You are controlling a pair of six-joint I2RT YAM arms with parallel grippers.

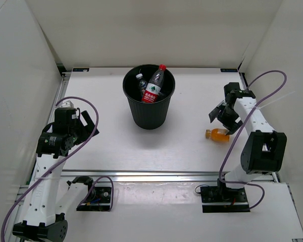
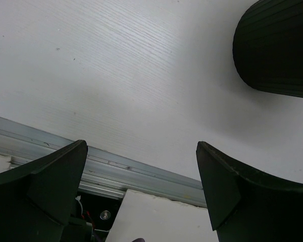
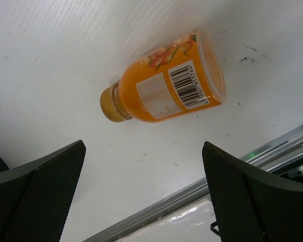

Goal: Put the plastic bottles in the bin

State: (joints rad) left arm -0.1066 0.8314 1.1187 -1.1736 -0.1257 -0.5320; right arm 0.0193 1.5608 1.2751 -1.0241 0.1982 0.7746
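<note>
The short orange bottle has its cap toward the bin (image 1: 149, 113), so my right gripper should come down with open fingers around its body (image 1: 220, 134) from the bottle's base end.
The round black bin (image 1: 149, 113) stands at the back middle of the table; its wall (image 2: 278, 48) also shows top right in the left wrist view. Inside it a clear bottle with red label and cap (image 1: 154, 86) sticks up, and beside it a clear dark-labelled bottle (image 1: 141, 83). A short orange bottle (image 1: 217, 134) lies on its side at the right, cap towards the bin; in the right wrist view the orange bottle (image 3: 164, 91) lies just beyond the fingers. My right gripper (image 1: 222, 117) hovers open just above it. Left of the bin, my left gripper (image 1: 88, 123) is open and empty.
A metal rail (image 1: 166, 175) runs along the table's near edge, with the arm bases and cables below it. White walls close the table at the left, back and right.
</note>
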